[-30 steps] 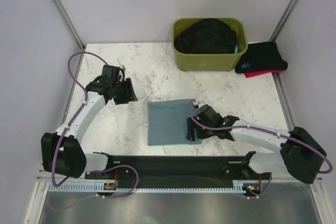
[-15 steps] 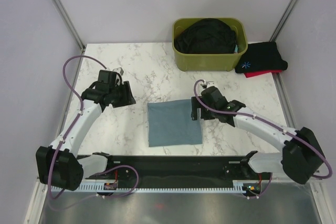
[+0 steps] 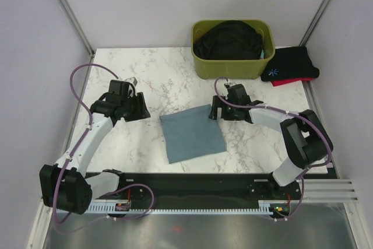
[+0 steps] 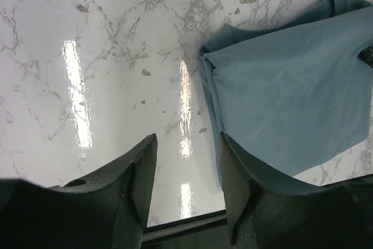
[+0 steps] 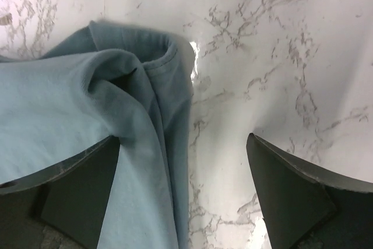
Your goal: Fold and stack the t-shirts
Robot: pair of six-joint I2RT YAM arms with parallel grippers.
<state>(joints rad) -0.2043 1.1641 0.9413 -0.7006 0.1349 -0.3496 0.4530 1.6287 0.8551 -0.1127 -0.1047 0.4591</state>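
Note:
The shirt's far corner is outward and to the left of my right gripper in the top view, so I will move my right gripper that way until its fingers are on both sides of the corner.
A folded teal-blue t-shirt (image 3: 192, 134) lies on the marble table (image 3: 157, 77), turned slightly askew. It shows in the left wrist view (image 4: 291, 97) and in the right wrist view (image 5: 76, 121). My right gripper (image 3: 214, 111) is open just short of the shirt's far right corner, one finger over the cloth and one over bare marble (image 5: 183, 173). My left gripper (image 3: 139, 108) is open and empty just left of the shirt (image 4: 187, 173). A folded black t-shirt with blue print (image 3: 288, 65) lies on a red one (image 3: 284, 81) at the far right. A black t-shirt (image 3: 228, 40) fills the bin.
An olive-green plastic bin (image 3: 232, 68) stands at the back centre-right. A black rail (image 3: 192, 182) runs along the table's near edge. Grey walls close in the left and right sides.
My right gripper moved from the shirt's near right edge toward its far right corner. The shirt rotated slightly and shifted. My left gripper drew back a little toward the table's near edge.

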